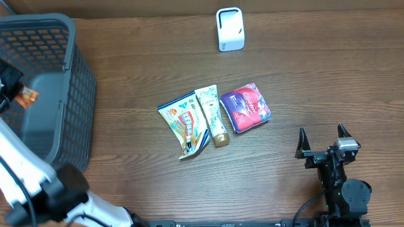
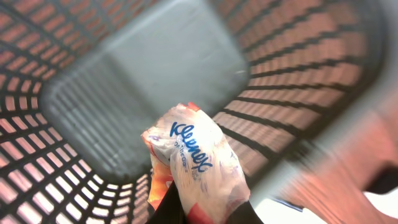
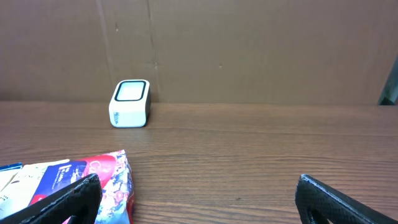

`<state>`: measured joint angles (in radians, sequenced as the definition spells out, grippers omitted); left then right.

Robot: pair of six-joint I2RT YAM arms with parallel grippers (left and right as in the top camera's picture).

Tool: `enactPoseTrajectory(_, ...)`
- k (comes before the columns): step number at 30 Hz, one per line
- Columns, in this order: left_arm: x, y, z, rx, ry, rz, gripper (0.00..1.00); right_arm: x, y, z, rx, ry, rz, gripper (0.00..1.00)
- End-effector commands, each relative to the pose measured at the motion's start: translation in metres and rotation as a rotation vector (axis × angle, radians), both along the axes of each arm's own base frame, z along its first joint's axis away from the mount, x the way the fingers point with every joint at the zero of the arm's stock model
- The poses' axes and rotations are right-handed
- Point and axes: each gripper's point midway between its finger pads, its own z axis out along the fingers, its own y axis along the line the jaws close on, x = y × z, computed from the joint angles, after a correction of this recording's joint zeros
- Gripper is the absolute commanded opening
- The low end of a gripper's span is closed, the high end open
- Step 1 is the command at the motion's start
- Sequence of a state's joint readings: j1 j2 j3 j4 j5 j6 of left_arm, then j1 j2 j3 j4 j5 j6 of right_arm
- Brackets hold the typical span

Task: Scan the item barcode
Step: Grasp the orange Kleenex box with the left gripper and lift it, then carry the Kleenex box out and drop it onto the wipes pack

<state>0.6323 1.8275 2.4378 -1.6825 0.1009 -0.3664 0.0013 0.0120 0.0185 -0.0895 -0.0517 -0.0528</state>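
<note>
I need to swing my left gripper to the right in the overhead view next and let go of the Kleenex packet (image 1: pixel 25 96) where pouch and tube meet (image 1: pixel 205 115), because the other items are in the middle of the table.
My left gripper (image 2: pixel 198 214) is shut on a white Kleenex tissue packet (image 2: pixel 198 155) with an orange side. It holds the packet above the inside of the grey mesh basket (image 2: pixel 74 112). From overhead, the same packet (image 1: pixel 25 96) shows as a small orange and white shape in the left gripper (image 1: pixel 15 90) over the basket (image 1: pixel 76 69). The white barcode scanner (image 1: pixel 230 28) stands at the back of the table, also in the right wrist view as the scanner (image 3: pixel 130 103). My right gripper (image 1: pixel 322 144) rests open and holds nothing at the front right.
Three items lie mid-table: a yellow and blue pouch (image 1: pixel 185 123), a cream tube (image 1: pixel 213 115) and a purple packet (image 1: pixel 245 107). The purple packet (image 3: pixel 93 177) lies just by the right gripper's left finger. A cardboard wall stands behind the scanner.
</note>
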Motion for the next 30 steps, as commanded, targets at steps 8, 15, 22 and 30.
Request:
enactPoseTrajectory(8, -0.021, -0.159, 0.095, 0.073, -0.297, -0.416, 0.04, 0.0, -0.002, -0.001, -0.004, -0.006, -0.009, 1.0)
enactPoseTrajectory(15, -0.012, -0.265, 0.044, -0.07, -0.134, -0.741, 0.04, 0.0, -0.002, -0.001, -0.004, -0.006, -0.009, 1.0)
enactPoseTrajectory(22, -0.01, -0.348, -0.064, -0.158, 0.191, -0.931, 0.04, 0.0, -0.002, -0.001, -0.004, -0.006, -0.009, 1.0)
enactPoseTrajectory(30, 0.005, -0.383, -0.163, -0.082, 0.432, -0.951, 0.06, 0.0, -0.002, -0.001, -0.004, -0.006, -0.009, 1.0)
